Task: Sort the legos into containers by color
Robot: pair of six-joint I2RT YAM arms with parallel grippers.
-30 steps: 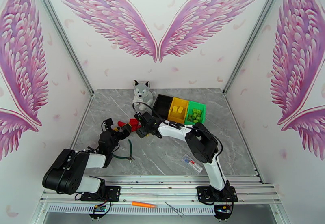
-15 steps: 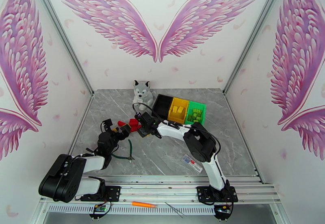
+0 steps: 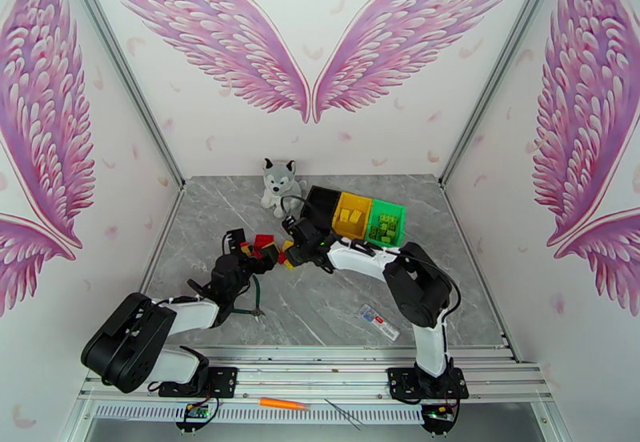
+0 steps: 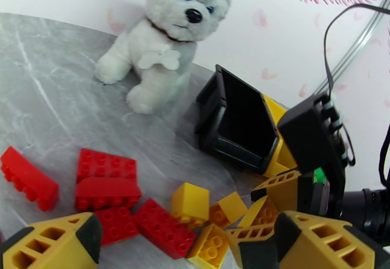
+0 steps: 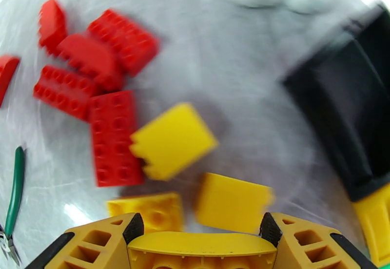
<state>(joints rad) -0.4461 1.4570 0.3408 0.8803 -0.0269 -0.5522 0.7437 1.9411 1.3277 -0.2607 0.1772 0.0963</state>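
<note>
I need to lift my right gripper off the heap and outward, over the yellow container (image 3: 352, 216), and release the yellow lego where bricks of its color already are.
Loose red legos (image 4: 105, 180) and yellow legos (image 4: 190, 204) lie in a heap on the grey table, left of the containers. The black container (image 3: 320, 202), yellow container (image 3: 352, 216) and green container (image 3: 386, 223) stand in a row; the last two hold bricks of their own color. My right gripper (image 5: 200, 238) is shut on a yellow lego (image 5: 200, 251) just above the heap (image 3: 272, 250). My left gripper (image 4: 190, 233) stands wide open at the heap's near side, with bricks lying between its fingers (image 4: 48, 240). It sits at the heap's left (image 3: 242, 245), close to the right gripper (image 3: 290, 258).
A plush husky (image 3: 280, 183) sits behind the heap, next to the black bin. Green-handled pliers (image 3: 256, 303) lie near the left arm. A small label card (image 3: 378, 322) lies on the table front right. An orange tool (image 3: 282, 403) rests on the front rail.
The right gripper has closed on a yellow brick and shifted a little right. The left arm has swung right and forward, up to the heap, staying open.
</note>
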